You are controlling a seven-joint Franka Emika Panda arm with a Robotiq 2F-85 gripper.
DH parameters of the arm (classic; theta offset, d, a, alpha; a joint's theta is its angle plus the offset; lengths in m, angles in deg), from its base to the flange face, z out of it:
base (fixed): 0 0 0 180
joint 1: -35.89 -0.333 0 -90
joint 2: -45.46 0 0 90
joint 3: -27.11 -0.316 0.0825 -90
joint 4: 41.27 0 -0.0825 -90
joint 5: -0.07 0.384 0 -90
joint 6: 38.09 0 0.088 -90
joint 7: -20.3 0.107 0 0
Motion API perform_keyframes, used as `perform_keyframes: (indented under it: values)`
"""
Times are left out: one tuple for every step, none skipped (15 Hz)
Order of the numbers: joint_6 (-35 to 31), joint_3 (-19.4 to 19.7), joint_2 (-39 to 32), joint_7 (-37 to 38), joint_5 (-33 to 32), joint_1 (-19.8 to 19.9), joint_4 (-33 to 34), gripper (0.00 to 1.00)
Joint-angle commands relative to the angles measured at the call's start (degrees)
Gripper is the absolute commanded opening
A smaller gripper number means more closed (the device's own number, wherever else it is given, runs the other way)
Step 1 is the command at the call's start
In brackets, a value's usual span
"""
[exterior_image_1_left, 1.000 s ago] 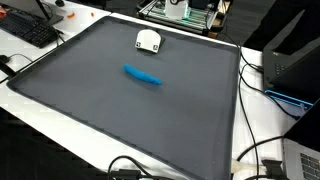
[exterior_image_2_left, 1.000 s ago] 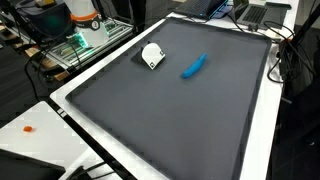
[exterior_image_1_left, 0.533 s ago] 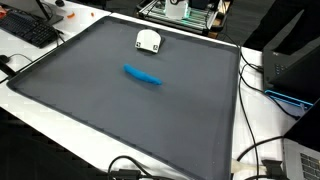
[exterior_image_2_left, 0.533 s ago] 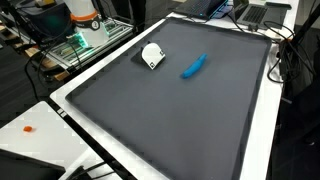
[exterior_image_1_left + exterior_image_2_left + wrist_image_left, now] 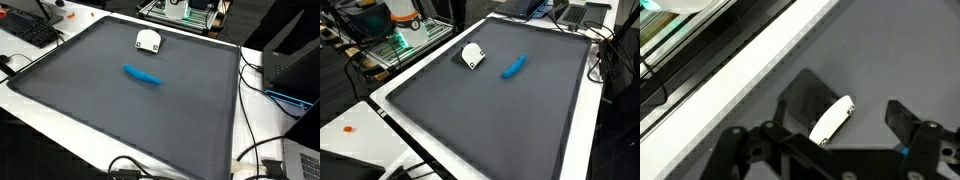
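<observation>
My gripper turns in line with the white object's edge (image 5: 148, 38) (image 5: 832, 119) slanting between my open fingers next, then goes down astride that edge.
In the wrist view my gripper (image 5: 850, 110) is open, its dark fingers (image 5: 800, 95) standing wide apart above the grey mat (image 5: 890, 50). A small white rounded object (image 5: 832, 119) lies on the mat below the gap, nearer one finger, and nothing is held. A sliver of blue (image 5: 905, 152) shows by the other finger. In both exterior views the white object (image 5: 148, 40) (image 5: 472, 56) sits near the mat's far edge, with a blue elongated object (image 5: 142, 75) (image 5: 514, 67) close by. Only part of the white arm appears at the top edge of those views, and no gripper.
A white table border (image 5: 60, 115) frames the mat. Around it lie a keyboard (image 5: 30, 30), a black box (image 5: 290, 60), cables (image 5: 255, 150), a laptop (image 5: 582, 12), an electronics rack (image 5: 405, 40) and a small orange item (image 5: 348, 128).
</observation>
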Motion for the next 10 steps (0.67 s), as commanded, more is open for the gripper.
perform_keyframes:
  values:
    - [-10.27,-2.80,1.07,9.21,5.63,-0.39,-6.43,1.00]
    - [-13.36,-3.54,0.85,11.75,6.79,-0.67,-7.75,1.00]
    - [-16.87,-4.40,0.42,14.37,7.67,-0.91,-9.12,1.00]
    - [-20.14,-5.21,-0.05,16.84,8.09,-1.16,-10.28,1.00]
    - [-22.70,-5.77,-0.88,18.73,8.27,-1.60,-11.19,1.00]
    - [-25.29,-6.40,-1.94,20.78,7.98,-1.99,-12.03,1.00]
    - [-27.63,-6.75,-2.83,22.56,7.95,-2.49,-12.72,1.00]
    - [-29.97,-7.04,-3.99,24.10,7.72,-2.97,-13.29,1.00]
    - [-31.94,-7.24,-5.04,25.48,7.50,-3.50,-13.77,1.00]
    - [-33.13,-7.38,-7.47,26.84,6.87,-3.83,-12.44,1.00]
